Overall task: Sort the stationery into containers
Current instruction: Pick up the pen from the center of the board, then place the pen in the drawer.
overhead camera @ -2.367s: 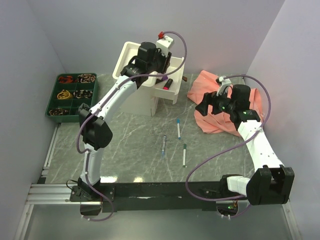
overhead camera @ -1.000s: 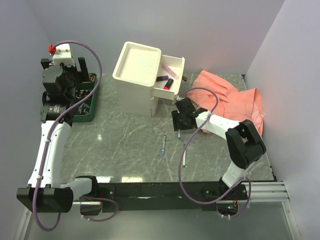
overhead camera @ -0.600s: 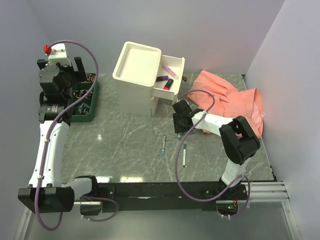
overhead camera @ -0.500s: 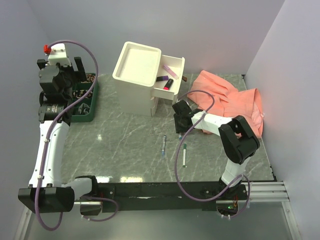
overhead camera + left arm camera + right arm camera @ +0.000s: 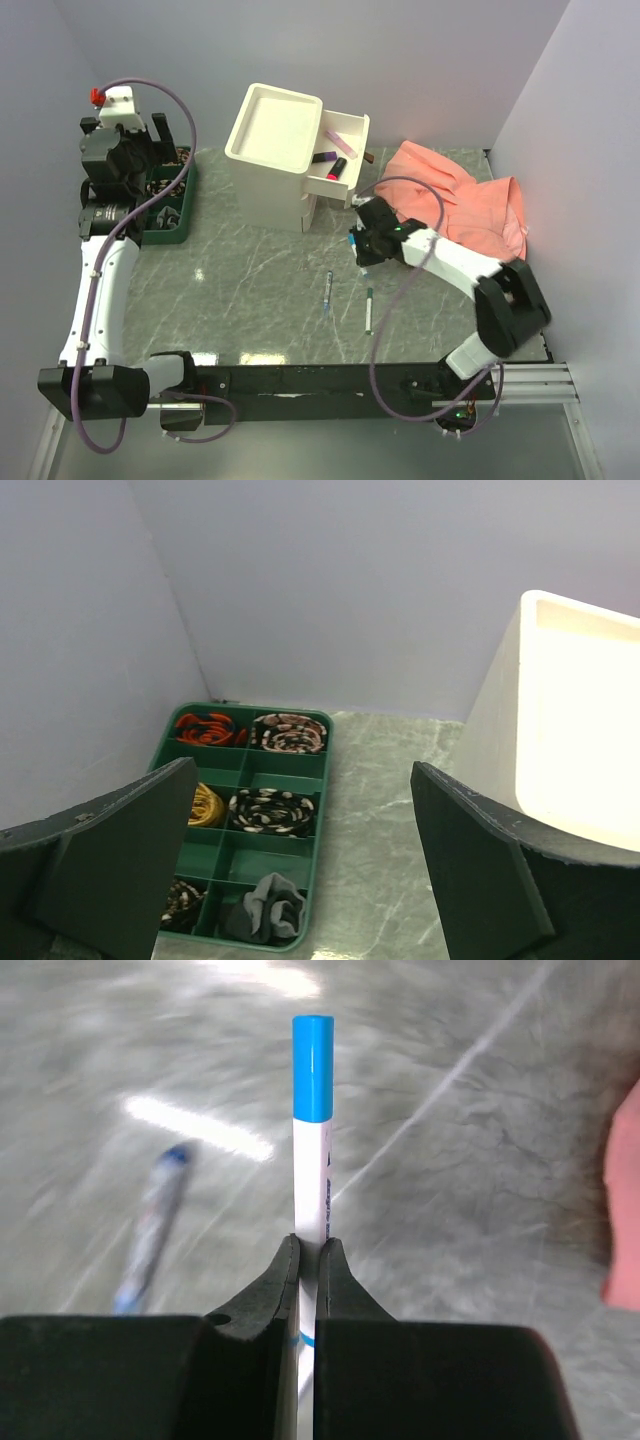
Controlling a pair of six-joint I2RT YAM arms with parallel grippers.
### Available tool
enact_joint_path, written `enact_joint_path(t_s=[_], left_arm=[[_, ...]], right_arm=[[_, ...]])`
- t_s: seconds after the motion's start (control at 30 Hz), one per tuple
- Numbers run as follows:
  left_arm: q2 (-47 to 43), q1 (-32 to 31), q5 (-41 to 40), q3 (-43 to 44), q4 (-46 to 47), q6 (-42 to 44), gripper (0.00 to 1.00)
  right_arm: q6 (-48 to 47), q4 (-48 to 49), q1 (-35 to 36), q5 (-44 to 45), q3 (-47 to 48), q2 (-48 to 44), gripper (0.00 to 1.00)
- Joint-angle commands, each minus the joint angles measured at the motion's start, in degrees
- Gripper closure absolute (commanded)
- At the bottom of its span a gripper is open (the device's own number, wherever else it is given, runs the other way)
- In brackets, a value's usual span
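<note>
The right gripper will next go up and outward over the cabinet's open top drawer [image 5: 345, 185] and let go of the white pen inside, since the drawer already has markers in it.
My right gripper [image 5: 308, 1245] is shut on a thin white pen with a blue cap [image 5: 312, 1150], which sticks out straight ahead of the fingertips above the table. From above, this gripper [image 5: 361, 250] hangs just right of the cream-white cabinet [image 5: 272, 150]. The cabinet's top drawer [image 5: 345, 185] is pulled out and holds a purple highlighter [image 5: 333, 137] and a pink-and-black marker [image 5: 338, 168]. Two pens lie on the table: a bluish one [image 5: 328, 292] and a green-capped one [image 5: 368, 308]. My left gripper [image 5: 300, 880] is open and empty, raised at the far left.
A green compartment tray [image 5: 325, 780] with coiled bands and a grey cloth sits below the left gripper by the left wall. A crumpled orange cloth [image 5: 460, 200] lies at the back right. The cabinet's open top [image 5: 590, 730] shows at the left wrist view's right edge.
The right gripper has closed on the blue-capped pen and lifted it off the table, its arm having swung in to the left. The left arm has moved from the cabinet to the far left.
</note>
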Motion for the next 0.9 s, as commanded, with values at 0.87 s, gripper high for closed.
enact_joint_path(t_s=[0.87], left_arm=[[7.2,0.3,15.2,8.1,-0.8,-4.7,0.07]], right_arm=[[-20.2,4.2,-5.4,-13.0,43.7,4.4,1.0]])
